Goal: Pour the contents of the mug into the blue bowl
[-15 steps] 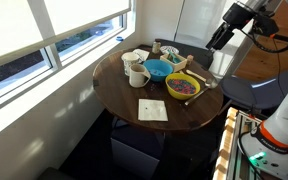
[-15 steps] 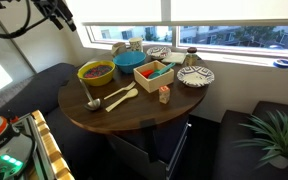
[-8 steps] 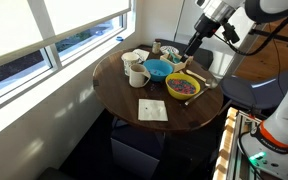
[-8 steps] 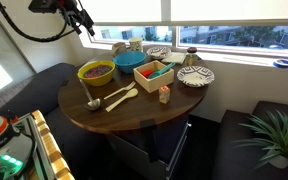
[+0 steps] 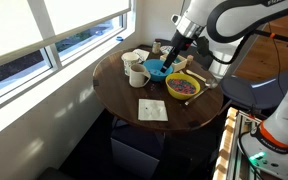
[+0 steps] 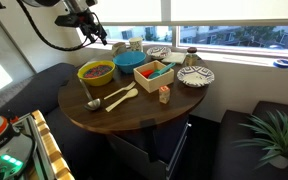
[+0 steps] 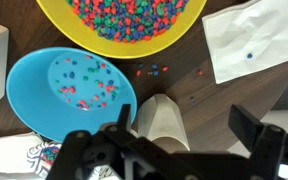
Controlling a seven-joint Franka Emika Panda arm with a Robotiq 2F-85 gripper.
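Note:
The open gripper moves down and outward over the mug next. The whitish mug (image 5: 137,76) (image 7: 162,122) beside the blue bowl stands below the gripper and farther outward, not yet between its fingers.
The blue bowl (image 5: 157,70) (image 6: 130,60) sits near the middle of the round wooden table. In the wrist view (image 7: 34,95) it holds a few coloured sprinkles. A whitish mug (image 5: 137,76) stands beside it. The mug (image 7: 162,122) lies below and farther outward than my fingers, not yet between them. My gripper (image 5: 173,60) (image 6: 102,38) (image 7: 184,116) hangs open above the table near the bowl, touching nothing. What is inside the mug is hidden.
A yellow bowl (image 5: 194,79) (image 6: 95,79) (image 7: 124,41) of coloured candy stands next to the blue bowl. There is also a white napkin (image 5: 152,110) (image 7: 249,40), wooden spoons (image 6: 114,97), a small box (image 6: 154,70), patterned plates (image 6: 194,76) and a second mug (image 5: 132,60).
The arm has swung in from beside the table and come down over the bowls. The objects on the table have not moved.

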